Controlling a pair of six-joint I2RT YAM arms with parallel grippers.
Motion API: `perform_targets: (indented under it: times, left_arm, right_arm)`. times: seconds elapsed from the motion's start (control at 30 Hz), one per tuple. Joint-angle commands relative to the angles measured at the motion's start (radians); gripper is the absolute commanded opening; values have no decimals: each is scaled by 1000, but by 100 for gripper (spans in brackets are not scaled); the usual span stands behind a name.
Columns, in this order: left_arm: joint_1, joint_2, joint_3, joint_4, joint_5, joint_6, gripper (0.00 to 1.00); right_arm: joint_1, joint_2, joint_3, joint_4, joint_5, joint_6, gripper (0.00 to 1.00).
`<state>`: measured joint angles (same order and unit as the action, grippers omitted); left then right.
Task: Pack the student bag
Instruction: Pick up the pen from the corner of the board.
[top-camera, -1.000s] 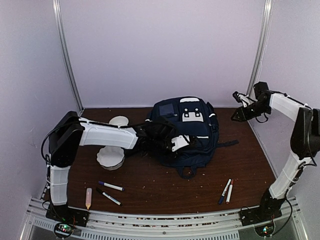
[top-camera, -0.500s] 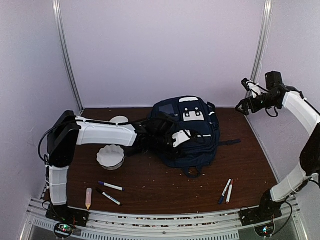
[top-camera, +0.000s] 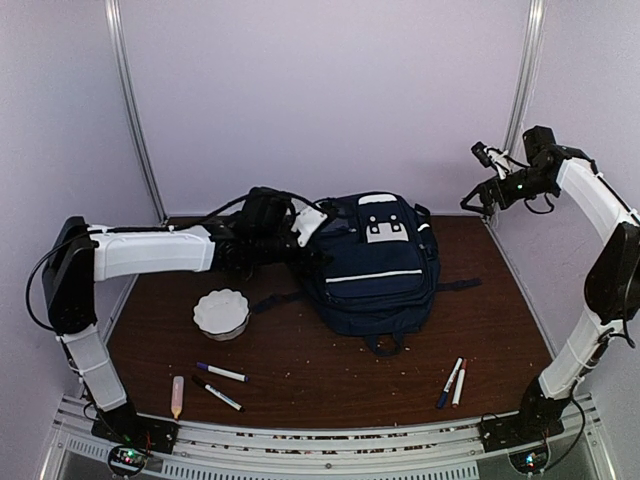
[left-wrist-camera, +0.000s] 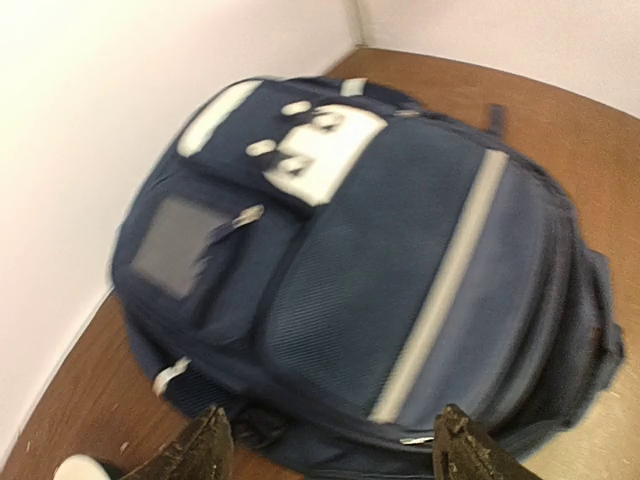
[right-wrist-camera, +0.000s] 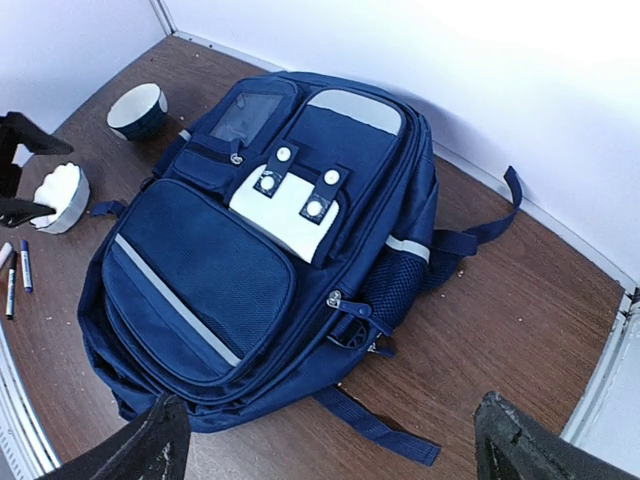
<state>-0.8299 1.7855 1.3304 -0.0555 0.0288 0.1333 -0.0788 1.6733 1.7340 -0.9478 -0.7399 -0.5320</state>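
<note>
I need my right gripper back toward the base and down on the blue-capped marker's white body, as it lies loose outside the bag (top-camera: 375, 265).
The student bag (top-camera: 375, 265) lies front-up at the middle of the table, navy with pale stripes and a white buckle patch. My left gripper (top-camera: 312, 224) hovers at its upper left corner. In the left wrist view the gripper (left-wrist-camera: 335, 447) is open, the bag (left-wrist-camera: 380, 250) fills the frame and nothing sits between the fingers (left-wrist-camera: 208, 445). My right gripper (top-camera: 476, 178) hangs high at the back right, away from the bag. In the right wrist view it (right-wrist-camera: 335, 450) is wide open and empty, looking down on the whole bag (right-wrist-camera: 250, 250).
A white scalloped bowl (top-camera: 221, 313) stands left of the bag, and a blue-and-white bowl (right-wrist-camera: 138, 108) sits near the back wall. Two markers (top-camera: 222, 372) and a pink tube (top-camera: 177, 395) lie front left. Two more markers (top-camera: 452, 381) lie front right. Walls close three sides.
My left gripper left the bag's front pocket, pulled back to its upper left corner and opened. My right gripper opened wide and rose a little at the back right.
</note>
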Motion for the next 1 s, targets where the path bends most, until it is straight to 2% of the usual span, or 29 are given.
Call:
perform_targets:
  times: [0.0,0.13,0.2,0.27,0.33,0.43,0.53,0.67,0.83,0.97]
  left_arm:
    - [60,-18,-1,113,-22,-113,71]
    - [62,4,21,111,-29,-101,70]
    - [63,14,29,114,-29,-103,70]
    - [63,22,34,115,-32,-105,69]
    - [63,28,40,114,-37,-107,69]
    - [63,29,40,113,-50,-109,69]
    - [63,36,39,110,-59,-107,69]
    - [63,44,41,107,-60,-108,69]
    - [64,49,42,105,-56,-111,69]
    - [64,51,41,101,-51,-113,69]
  right_arm:
    - [-7,-22,-4,36,-76,77,100]
    - [-12,46,82,25,-16,218,100]
    - [-34,119,177,-92,-156,173,100]
    - [-46,165,202,-128,-230,173,100]
    - [-35,185,204,-183,-238,105,99]
    - [12,167,180,-257,-184,-40,87]
    - [67,103,79,-303,-118,-241,77]
    - [206,-25,-137,-284,94,-458,62]
    - [376,-190,-454,-159,291,-572,60]
    - [506,-287,-613,-91,443,-638,56]
